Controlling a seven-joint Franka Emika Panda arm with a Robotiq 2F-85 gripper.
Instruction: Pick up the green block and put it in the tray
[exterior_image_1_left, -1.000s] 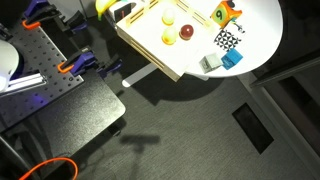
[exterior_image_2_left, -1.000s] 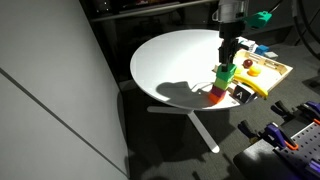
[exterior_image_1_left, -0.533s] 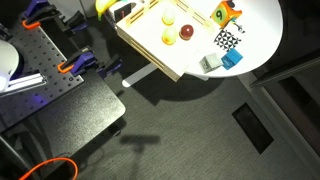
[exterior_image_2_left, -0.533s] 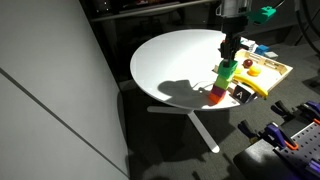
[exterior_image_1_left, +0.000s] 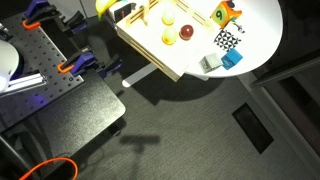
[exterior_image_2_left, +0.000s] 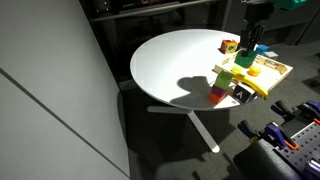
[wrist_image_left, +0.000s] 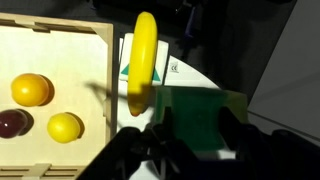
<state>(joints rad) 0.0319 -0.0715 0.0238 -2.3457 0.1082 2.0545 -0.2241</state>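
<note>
Next, my gripper goes past the banana, toward the left in the wrist view, over the tray's bare end beyond the fruits. The tray's bottom is free there.
My gripper is shut on the green block, which fills the space between the two fingers in the wrist view. In an exterior view the gripper holds the green block in the air by the light wood tray. The tray also shows in the wrist view to the left of the block, and in the other exterior view. The gripper is out of sight in that exterior view.
A banana lies by the tray's rim, beside the block. Yellow fruits and a dark red one lie in the tray. A small stack of blocks stands on the round white table. More blocks sit beside the tray.
The gripper has lifted the green block off the block stack and carried it to the right, towards the tray.
</note>
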